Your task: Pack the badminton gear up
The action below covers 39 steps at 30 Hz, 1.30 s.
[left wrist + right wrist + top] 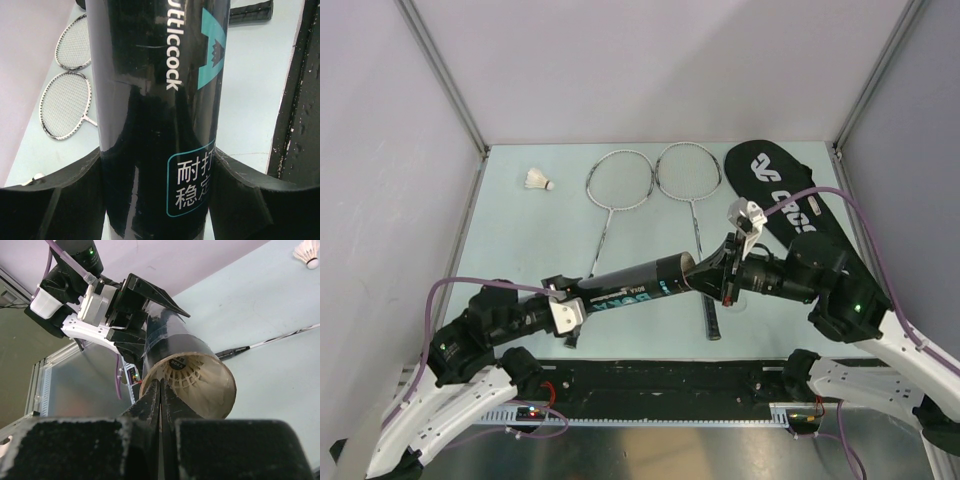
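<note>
I should turn the tube (635,285) opening-up, move my left gripper toward my right gripper, on its right in the top view, and release.
My left gripper (570,308) is shut on the black tube (635,285) and holds it tilted above the table, its open mouth higher; in the left wrist view its fingers (60,205) clamp the tube (160,100) on both sides. My right gripper (717,272) is shut, its tips (161,386) at the rim of the tube's open mouth (220,390). A white shuttlecock (186,374) sits inside the tube. Another shuttlecock (538,180) lies at the far left. Two silver rackets (618,180) (688,168) lie side by side at the back. The black bag (790,195) lies at the far right.
The right racket's black handle (712,320) reaches toward the near edge under my right wrist. The cage posts (445,75) and walls close the table on three sides. The black base rail (660,385) runs along the near edge.
</note>
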Motion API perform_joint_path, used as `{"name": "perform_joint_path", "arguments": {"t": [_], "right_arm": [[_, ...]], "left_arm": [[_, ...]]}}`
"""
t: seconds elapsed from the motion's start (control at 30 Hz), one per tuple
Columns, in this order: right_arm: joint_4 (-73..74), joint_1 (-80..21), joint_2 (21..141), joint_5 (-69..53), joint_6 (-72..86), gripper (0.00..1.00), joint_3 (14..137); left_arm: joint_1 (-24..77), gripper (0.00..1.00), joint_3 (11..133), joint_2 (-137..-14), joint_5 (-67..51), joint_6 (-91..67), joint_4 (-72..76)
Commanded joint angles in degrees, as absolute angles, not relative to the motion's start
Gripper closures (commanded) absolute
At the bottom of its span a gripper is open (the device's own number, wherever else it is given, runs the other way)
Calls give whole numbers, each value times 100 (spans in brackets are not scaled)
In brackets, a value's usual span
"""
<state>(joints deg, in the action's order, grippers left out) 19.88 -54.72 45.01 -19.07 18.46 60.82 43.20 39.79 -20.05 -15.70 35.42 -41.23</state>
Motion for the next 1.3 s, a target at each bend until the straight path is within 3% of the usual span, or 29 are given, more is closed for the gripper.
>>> {"name": "perform_joint_path", "arguments": {"t": [0.0, 0.23, 0.3, 0.43, 0.7, 0.77, 1.07, 1.27], "right_arm": [[1727, -5566, 4782, -1968, 1898, 100, 5994], [1685, -5654, 4841, -1850, 1987, 100, 5994], [1639, -5659, 4785, -1697, 2101, 95, 5994], [1565, -5663, 4548, -1319, 2485, 75, 5997], [1598, -5666, 3504, -229, 2948, 16, 6003], [1672, -5668, 3275, 187, 3018, 8, 6003], [3828, -5558, 3649, 3231, 4317, 2, 5751], [4715, -5166, 4196, 3334, 5076, 1, 5515]], "left_arm": [[4316, 57, 4330, -1985, -1900, 3529, -3487], [4317, 58, 4353, -1995, -1811, 3545, -3485], [4316, 58, 4360, -2057, -1861, 3541, -3453], [4321, 58, 4481, -2356, -1890, 3396, -3418], [4319, 59, 4549, -2487, -1596, 2658, -3027], [4316, 59, 4602, -2494, -1412, 2405, -2945], [4320, 59, 4774, -2717, -417, 1602, -2681], [4321, 59, 4871, -2910, -204, 1089, -2462]]}}
